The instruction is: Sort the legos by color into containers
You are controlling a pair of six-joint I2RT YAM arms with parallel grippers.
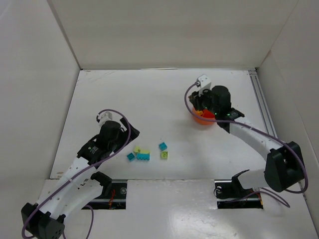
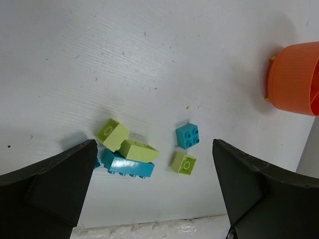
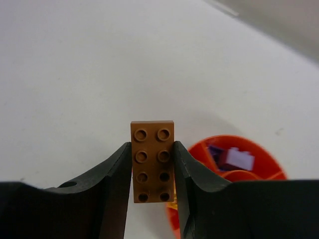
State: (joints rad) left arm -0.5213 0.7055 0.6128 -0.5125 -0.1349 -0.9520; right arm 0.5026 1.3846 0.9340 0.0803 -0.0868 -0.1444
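My right gripper holds the brown brick, still outside the orange bowl's rim. It should carry the brick to the right in the top view and down to the bowl's round middle (image 3: 241, 176) next.
My right gripper (image 3: 153, 172) is shut on a brown brick (image 3: 152, 159), held above the table beside the orange bowl (image 3: 249, 149); purple bricks (image 3: 234, 158) lie in one of its compartments. In the top view the right gripper (image 1: 205, 102) hangs at the bowl's upper left edge (image 1: 202, 118). My left gripper (image 2: 149, 199) is open and empty above a cluster: a long teal brick (image 2: 128, 167), two lime bricks (image 2: 113, 134) (image 2: 139, 150), two small teal bricks (image 2: 189, 135) and a small lime brick (image 2: 183, 163). The same cluster shows in the top view (image 1: 143, 154).
White walls enclose the table on the left, back and right. A metal rail (image 1: 261, 107) runs along the right side. The table's near edge (image 2: 149, 226) lies just below the brick cluster.
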